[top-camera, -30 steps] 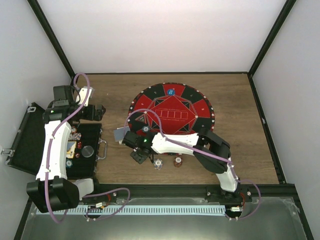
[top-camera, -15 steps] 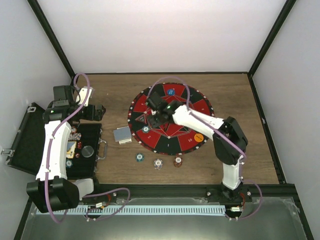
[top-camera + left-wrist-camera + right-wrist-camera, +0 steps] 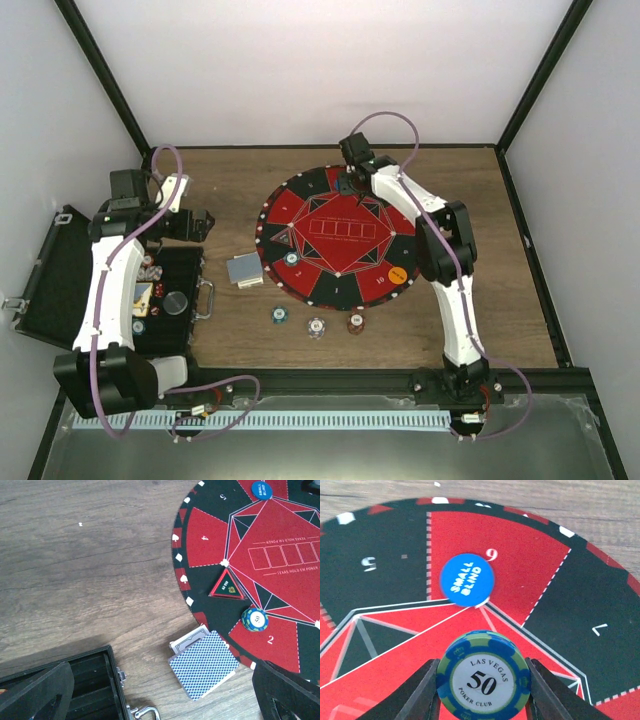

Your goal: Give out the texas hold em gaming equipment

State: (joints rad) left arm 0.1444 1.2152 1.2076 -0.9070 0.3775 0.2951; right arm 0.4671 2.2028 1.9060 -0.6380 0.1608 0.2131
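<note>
The chip is still above the mat (image 3: 340, 250), and the red patch beside the small blind disc is below it, so my right gripper needs to lower the chip onto that patch and let go.
My right gripper (image 3: 483, 692) is shut on a blue-and-green "50" poker chip (image 3: 483, 678) and holds it flat just above the round red-and-black poker mat (image 3: 340, 250), at its far edge, right in front of the blue "small blind" disc (image 3: 466, 579). In the top view this gripper (image 3: 350, 172) is over the mat's far rim. My left gripper (image 3: 160, 707) is open and empty, above the wood between the case and the mat. The blue-backed card deck (image 3: 204, 664) lies at the mat's left edge. Another 50 chip (image 3: 254, 619) and a triangular marker (image 3: 226, 586) lie on the mat.
An open black case (image 3: 60, 285) with chips inside stands at the left, its latch and handle (image 3: 142, 712) under my left gripper. Three chips (image 3: 317, 327) lie in a row on the wood before the mat. An orange disc (image 3: 398, 273) lies on the mat's near right.
My right arm has swung from the near left of the mat, across it, to its far edge by the blue disc. The left arm has barely moved.
</note>
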